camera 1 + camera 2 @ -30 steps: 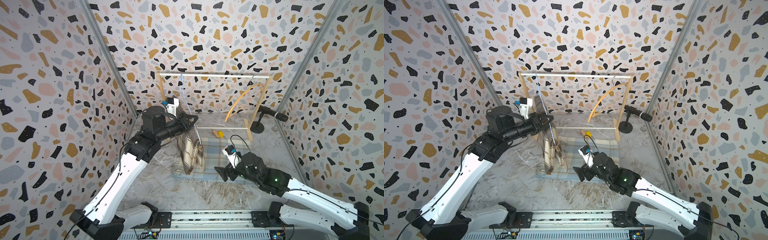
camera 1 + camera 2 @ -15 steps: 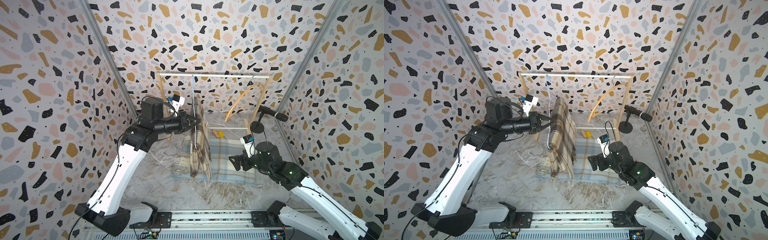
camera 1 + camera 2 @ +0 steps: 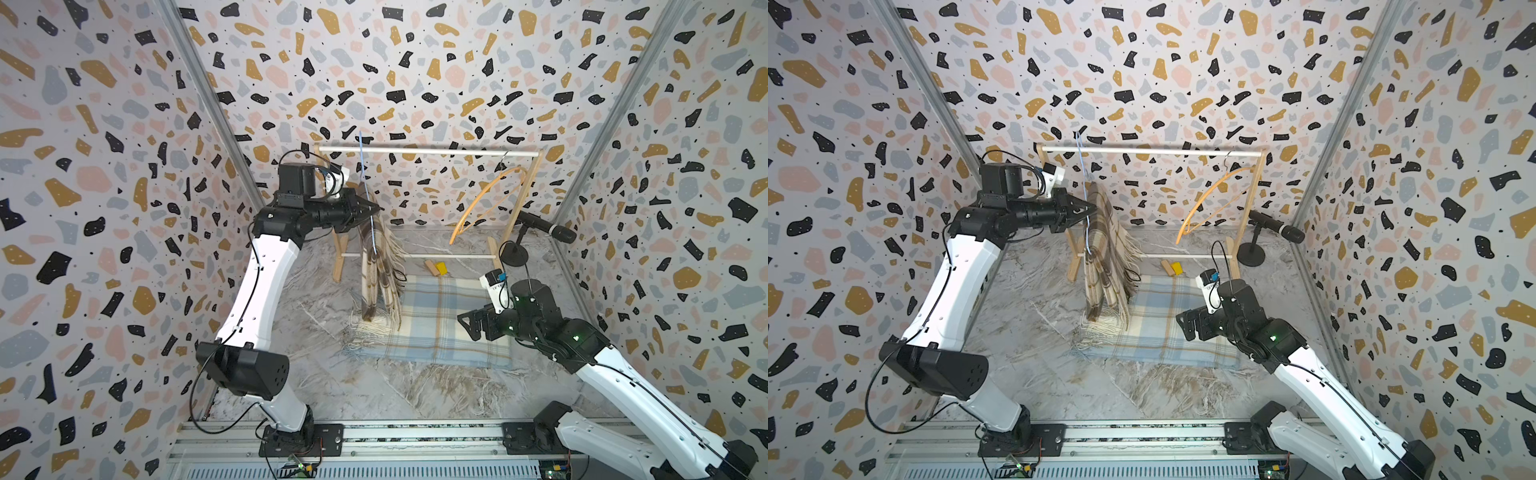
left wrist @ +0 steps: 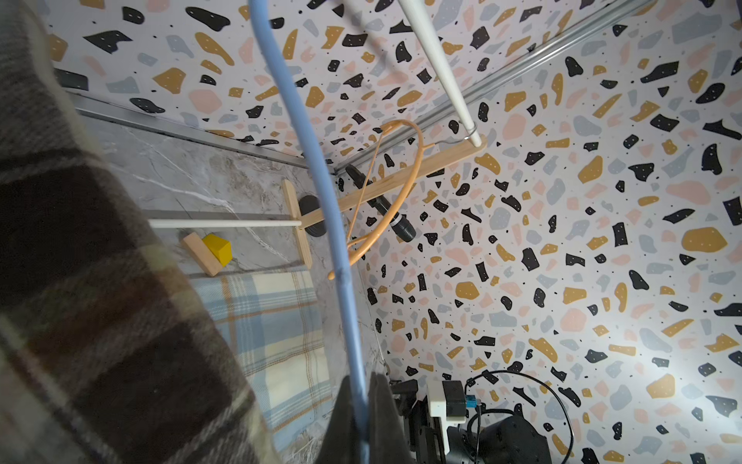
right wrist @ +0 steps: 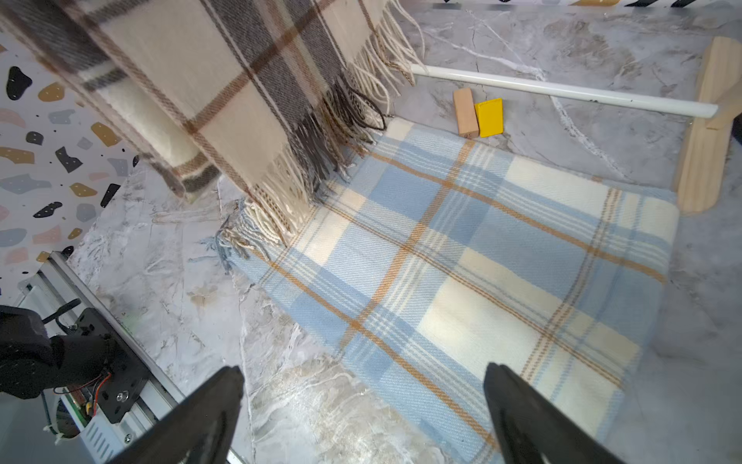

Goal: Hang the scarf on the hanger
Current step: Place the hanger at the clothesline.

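My left gripper goes next toward the bar's end [image 3: 326,148] farthest from the orange hanger and releases the blue hanger's wire. Its top already reaches the white bar [image 3: 436,151].
A brown plaid scarf [image 3: 380,266] hangs folded over a thin blue hanger [image 3: 368,195], its fringe reaching the floor. My left gripper [image 3: 376,208] is shut on the hanger's wire, seen between the jaws in the left wrist view [image 4: 363,422]. The hanger's top reaches the left end of the white rail [image 3: 436,151]; I cannot tell whether it is hooked on. My right gripper [image 3: 471,326] stands open and empty above a blue plaid scarf [image 3: 436,328] lying flat on the floor. In the right wrist view the open gripper [image 5: 361,401] hovers over that scarf's near edge [image 5: 482,261].
An orange hanger [image 3: 486,203] hangs at the rail's right end. A black microphone on a stand [image 3: 544,228] sits at the back right. A wooden block and a yellow block [image 3: 436,268] lie by the rack's lower bar. Patterned walls close in three sides.
My left arm has raised the blue hanger, scarf draped on it, up and back toward the rail. My right arm has drawn back to the right, still open.
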Robot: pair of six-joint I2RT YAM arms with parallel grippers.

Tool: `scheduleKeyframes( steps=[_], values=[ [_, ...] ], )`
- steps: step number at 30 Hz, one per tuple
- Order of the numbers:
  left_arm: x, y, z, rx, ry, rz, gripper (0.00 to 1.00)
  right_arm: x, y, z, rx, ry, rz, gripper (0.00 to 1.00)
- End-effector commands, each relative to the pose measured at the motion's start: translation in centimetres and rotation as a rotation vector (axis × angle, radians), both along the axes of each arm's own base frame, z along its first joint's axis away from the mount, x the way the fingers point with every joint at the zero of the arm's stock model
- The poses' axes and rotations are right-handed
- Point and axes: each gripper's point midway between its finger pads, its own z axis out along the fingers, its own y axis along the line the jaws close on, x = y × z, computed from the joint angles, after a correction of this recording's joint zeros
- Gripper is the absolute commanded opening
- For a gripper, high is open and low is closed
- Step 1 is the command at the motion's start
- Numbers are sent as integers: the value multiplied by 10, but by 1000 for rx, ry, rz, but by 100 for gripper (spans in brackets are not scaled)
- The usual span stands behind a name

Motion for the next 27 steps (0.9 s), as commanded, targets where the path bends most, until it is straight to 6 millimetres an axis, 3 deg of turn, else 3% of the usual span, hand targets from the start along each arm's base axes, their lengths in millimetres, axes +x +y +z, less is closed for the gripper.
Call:
scheduleKeyframes(
  steps=[1, 8, 22, 27],
  values=[
    [3, 4, 41, -6, -183, -46, 0, 3, 0, 5, 2, -6, -4, 99],
    [37, 21, 14, 16, -120, -18, 0, 4, -1, 3, -1, -2, -12, 99],
    [53, 68, -27, 72, -42, 58, 0, 9, -14, 4, -14, -5, -50, 99],
    [51, 92, -42, 127, -19, 101, 8, 11, -21, 2, -31, 3, -66, 99]
  ],
)
